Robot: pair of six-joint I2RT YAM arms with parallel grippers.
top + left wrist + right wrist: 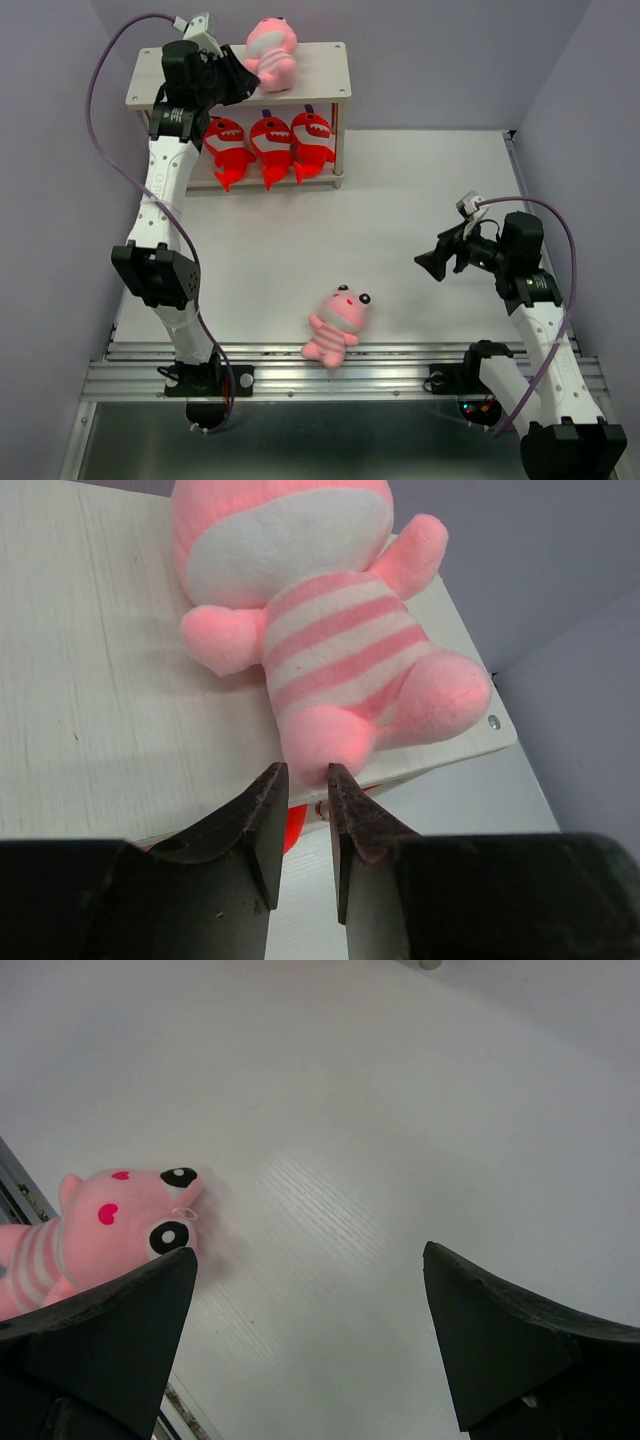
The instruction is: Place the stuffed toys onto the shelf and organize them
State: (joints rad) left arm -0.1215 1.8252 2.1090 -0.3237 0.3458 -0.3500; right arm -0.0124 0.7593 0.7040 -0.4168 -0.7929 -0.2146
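The lying pink toy's head is the toy's end nearest my right gripper. My right gripper needs to go left in the top view, back and down onto that head next.
A pink striped toy (270, 52) (340, 650) lies on the top board of the shelf (322, 68) (110, 680). My left gripper (243, 82) (305, 767) is at its lower foot, open by a narrow gap, with the foot's end just between the fingertips. Three red sharks (228, 148) (270, 148) (312, 142) stand side by side on the lower board. A second pink toy (338, 322) (110, 1225) lies on the table near the front rail. My right gripper (432, 265) (309, 1250) hovers to its right, wide open and empty.
The shelf stands at the table's back left against the purple wall. An aluminium rail (340, 365) runs along the front edge, close to the lying pink toy. Purple walls close in both sides.
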